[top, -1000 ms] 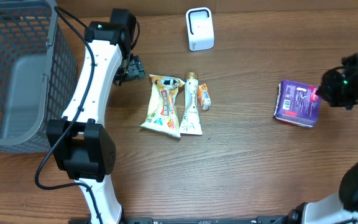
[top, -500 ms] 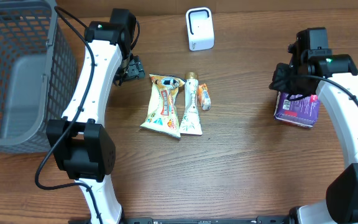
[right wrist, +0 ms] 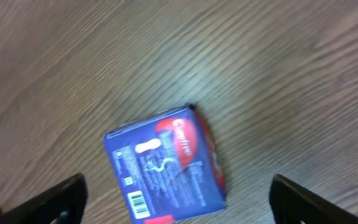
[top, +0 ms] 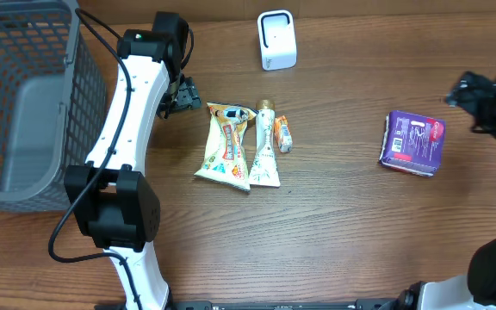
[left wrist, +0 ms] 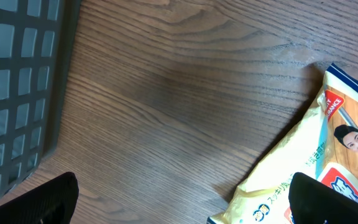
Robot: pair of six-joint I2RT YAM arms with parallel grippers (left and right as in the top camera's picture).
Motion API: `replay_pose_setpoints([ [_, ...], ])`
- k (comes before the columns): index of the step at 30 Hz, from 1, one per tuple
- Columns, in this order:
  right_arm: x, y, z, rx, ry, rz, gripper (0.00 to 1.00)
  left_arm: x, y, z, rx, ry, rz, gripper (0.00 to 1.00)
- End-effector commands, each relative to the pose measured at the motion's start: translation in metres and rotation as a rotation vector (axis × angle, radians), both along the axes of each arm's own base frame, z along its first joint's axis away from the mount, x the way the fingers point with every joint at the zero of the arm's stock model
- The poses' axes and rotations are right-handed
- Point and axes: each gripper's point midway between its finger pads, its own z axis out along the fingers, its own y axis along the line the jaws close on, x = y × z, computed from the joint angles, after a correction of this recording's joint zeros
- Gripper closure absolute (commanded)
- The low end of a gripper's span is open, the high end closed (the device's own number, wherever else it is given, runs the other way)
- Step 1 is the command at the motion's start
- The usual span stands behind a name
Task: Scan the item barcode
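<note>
The purple plastic pack lies below my right gripper, toward the left in the overhead view, so I should lower my right gripper to that side and close on the pack's red-marked end (top: 437, 134) (right wrist: 186, 143).
A purple and blue box (top: 413, 143) lies flat on the table at the right. In the right wrist view the box (right wrist: 163, 165) shows a small barcode (right wrist: 137, 202) near its lower left corner. My right gripper (top: 482, 102) is up at the right edge, blurred and apart from the box. Its jaws (right wrist: 176, 202) stand wide open above the box with nothing held. The white scanner (top: 276, 40) stands at the back centre. My left gripper (top: 182, 95) is open just left of a yellow packet (top: 228, 146), and in the left wrist view it (left wrist: 182, 208) hangs over bare wood beside the packet (left wrist: 328, 155).
A grey mesh basket (top: 24, 103) fills the far left, and its wall (left wrist: 17, 93) shows in the left wrist view. A cream tube (top: 265, 148) and a small orange pack (top: 282, 133) lie right of the yellow packet.
My right gripper has opened and swung from over the purple box out to the right edge. The box stays flat in its place. The left arm has not moved.
</note>
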Motion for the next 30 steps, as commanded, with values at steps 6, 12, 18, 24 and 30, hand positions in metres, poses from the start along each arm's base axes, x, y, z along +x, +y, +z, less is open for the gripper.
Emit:
replay_pose_setpoints([
  [6,0.016,0.005,-0.046,0.165,0.034,0.087,0.0,0.001,-0.003,-0.002,-0.002,0.001,0.007,0.0],
  [12,0.014,0.008,-0.094,0.224,0.131,0.084,0.05,0.001,-0.003,-0.002,-0.002,0.001,0.007,0.0],
  [18,0.004,0.019,-0.133,0.272,0.216,0.096,0.19,0.001,-0.003,-0.002,-0.002,0.001,0.007,0.0],
  [24,0.004,0.035,-0.148,0.292,0.221,0.129,0.65,0.001,-0.003,-0.002,-0.002,0.001,0.007,0.0],
  [30,0.001,0.045,-0.145,0.296,0.236,0.148,0.96,0.001,-0.003,-0.002,-0.002,0.001,0.007,0.0],
])
